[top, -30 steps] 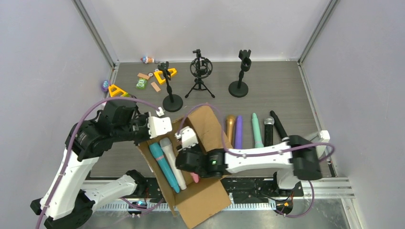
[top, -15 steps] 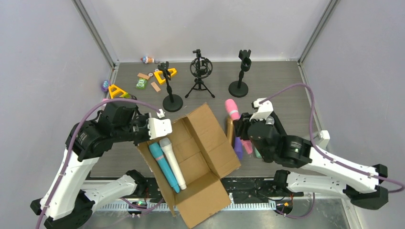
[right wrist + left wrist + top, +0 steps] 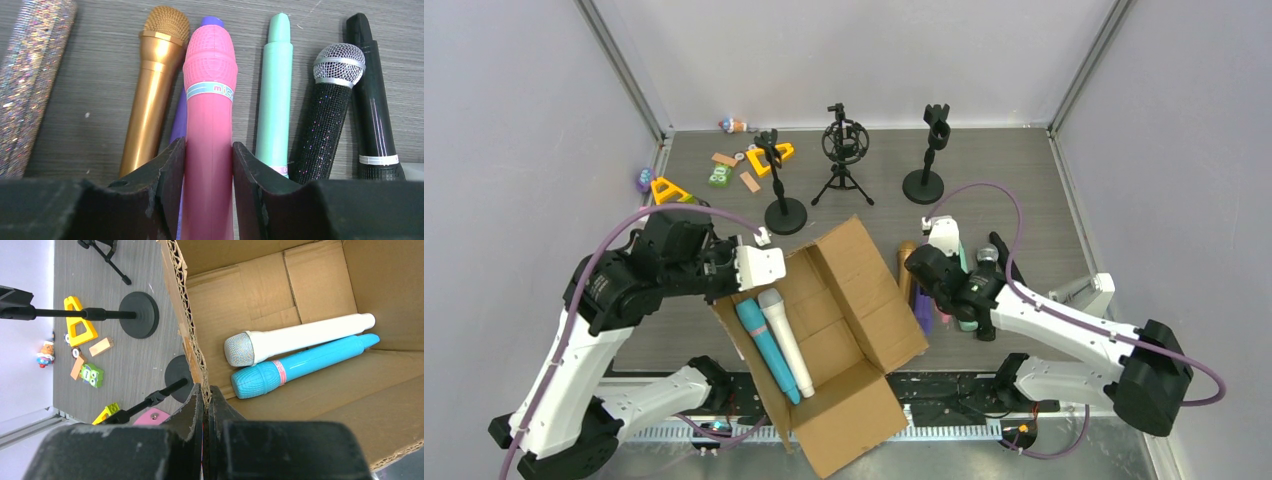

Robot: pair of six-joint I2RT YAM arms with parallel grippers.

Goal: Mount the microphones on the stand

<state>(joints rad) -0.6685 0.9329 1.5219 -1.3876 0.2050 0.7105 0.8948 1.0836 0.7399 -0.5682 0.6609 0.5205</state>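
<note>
The part of the table between the purple and mint green microphones is empty. My right gripper will lower the pink microphone (image 3: pixel 210 100) onto that bare part and release it.
My right gripper (image 3: pixel 209 147) is shut on the pink microphone (image 3: pixel 210 100), low over a row of microphones on the table. In that row lie the gold (image 3: pixel 152 90), mint green (image 3: pixel 274 85), black glitter (image 3: pixel 327 110) and plain black (image 3: pixel 372 110) ones; the purple one (image 3: pixel 212 21) is mostly hidden behind the pink. A silver-glitter one (image 3: pixel 30 85) lies further left. My left gripper (image 3: pixel 206 390) is shut on the cardboard box wall (image 3: pixel 192 360). Inside the box lie the white (image 3: pixel 300 335) and cyan (image 3: pixel 300 365) microphones. Three stands (image 3: pixel 785 190) (image 3: pixel 842 150) (image 3: pixel 929 150) rise at the back.
The open cardboard box (image 3: pixel 864 300) fills the near middle, with a flap (image 3: pixel 844 420) hanging over the front edge. Small toy blocks (image 3: pixel 724 170) and yellow triangles (image 3: pixel 669 190) lie at the back left. Grey walls enclose the table on three sides.
My right arm lifted the pink microphone out of the box, swung right, and lowered it over the row of microphones. The left gripper has stayed clamped on the box wall.
</note>
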